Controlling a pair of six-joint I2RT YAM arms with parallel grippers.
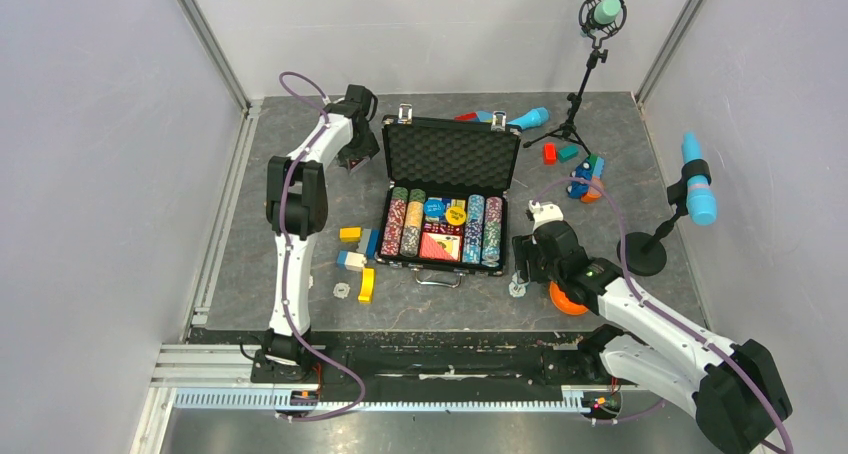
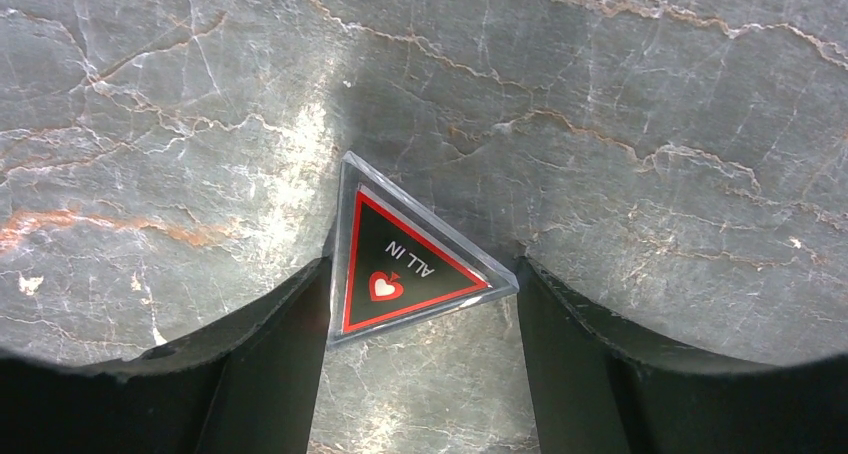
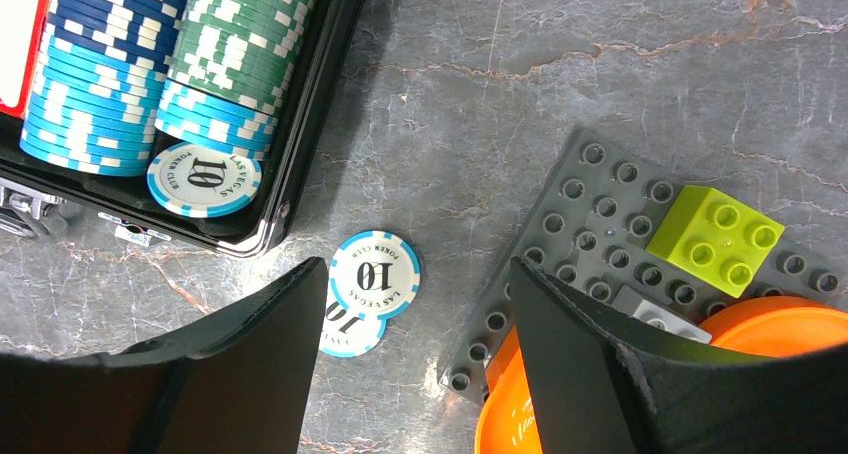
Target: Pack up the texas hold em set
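Observation:
I will next carry the marker back and to the right in the top view with my left gripper. Then I will let go of it on the red card deck (image 1: 440, 246), since the deck's top is clear.
The black briefcase (image 1: 440, 265) lies open mid-table with its foam lid (image 1: 450, 154) upright. Inside are rows of chips (image 1: 406, 226), a red card deck (image 1: 440, 246) and round dealer buttons (image 1: 433, 208). My left gripper (image 1: 355, 162) hangs left of the lid. Its fingers touch both sides of a triangular "ALL IN" marker (image 2: 400, 264). My right gripper (image 3: 418, 274) stands open by the case's front right corner (image 3: 300, 144). Two loose blue-and-white "10" chips (image 3: 375, 272) lie on the table, one partly behind its left finger.
Toy blocks (image 1: 357, 239) and a yellow piece (image 1: 367, 284) lie left of the case. An orange bowl (image 3: 760, 324), a grey studded plate (image 3: 590, 214) and a lime brick (image 3: 715, 236) sit by the right gripper. Microphone stands (image 1: 585, 84) (image 1: 690, 194) and more blocks (image 1: 585, 174) occupy the back right.

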